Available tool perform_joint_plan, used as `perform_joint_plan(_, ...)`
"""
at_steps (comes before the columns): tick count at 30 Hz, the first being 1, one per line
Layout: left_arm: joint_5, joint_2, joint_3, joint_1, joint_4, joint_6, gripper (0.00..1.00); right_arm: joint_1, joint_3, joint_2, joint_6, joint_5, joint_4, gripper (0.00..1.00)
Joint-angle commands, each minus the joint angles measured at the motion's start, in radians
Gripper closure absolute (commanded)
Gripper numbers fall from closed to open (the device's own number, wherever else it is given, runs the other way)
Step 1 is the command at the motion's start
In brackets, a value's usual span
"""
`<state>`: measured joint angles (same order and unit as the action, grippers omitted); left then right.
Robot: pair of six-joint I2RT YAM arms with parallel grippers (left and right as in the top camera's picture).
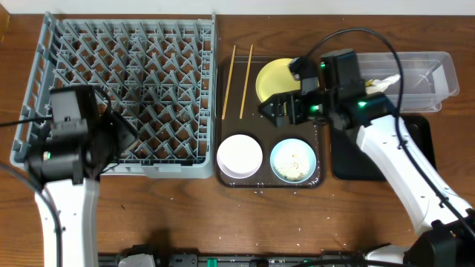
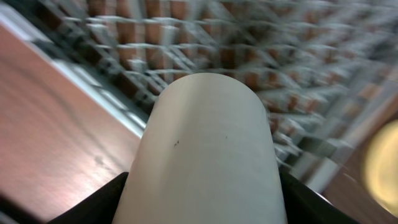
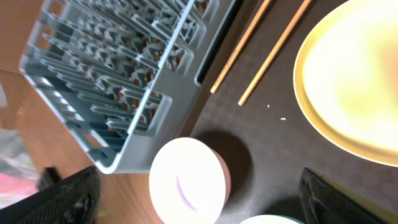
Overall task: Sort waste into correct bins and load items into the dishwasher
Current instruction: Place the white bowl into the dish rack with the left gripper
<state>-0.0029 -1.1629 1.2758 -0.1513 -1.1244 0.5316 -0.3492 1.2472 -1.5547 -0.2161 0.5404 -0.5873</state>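
My left gripper lowers the small white cup (image 2: 205, 143) down onto the near part of the grey dish rack next, since the rack's open grid lies directly below.
My left gripper (image 2: 202, 193) is shut on the small white cup (image 2: 205, 143) and holds it over the near edge of the grey dish rack (image 1: 126, 89); from overhead the arm hides the cup. My right gripper (image 3: 205, 199) is open and empty above the serving tray, just in front of the yellow plate, also seen from overhead (image 1: 239, 155). The light blue bowl (image 1: 295, 161) holds rice grains. The yellow plate (image 1: 274, 78) and two chopsticks (image 1: 237, 70) lie on the brown serving tray (image 1: 271, 180). The clear tub (image 1: 427, 74) holds a white napkin (image 1: 387, 80). The black tray (image 1: 419, 148) lies beside it.
A few loose rice grains lie on the wooden table in front of the serving tray (image 1: 260, 191). The rack (image 3: 118, 81) stands right against the serving tray's left side. The right arm reaches across the black tray and the tub's left end.
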Motion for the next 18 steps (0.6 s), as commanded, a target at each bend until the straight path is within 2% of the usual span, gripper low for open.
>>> perform_joint_plan(1,-0.185,-0.101,0.018,-0.003,0.013,0.027,0.54,-0.063,0.001,0.011,0.058,-0.110,-0.011,0.01)
perform_joint_plan(13,-0.186,-0.426,0.018,-0.003,0.064,0.019,0.53,-0.079,0.001,0.011,0.057,-0.151,-0.062,0.01)
perform_joint_plan(15,-0.186,-0.448,0.018,-0.003,0.066,0.015,0.40,-0.079,0.001,0.011,0.057,-0.151,-0.075,0.01)
perform_joint_plan(16,-0.186,-0.451,0.018,-0.003,0.067,0.015,0.23,-0.079,0.001,0.011,0.057,-0.151,-0.081,0.01)
perform_joint_plan(17,-0.186,-0.451,0.018,-0.003,0.071,0.015,0.18,-0.079,0.001,0.011,0.057,-0.151,-0.090,0.01)
perform_joint_plan(18,-0.186,-0.446,0.018,-0.003,0.076,0.011,0.18,-0.079,0.001,0.011,0.057,-0.151,-0.096,0.01)
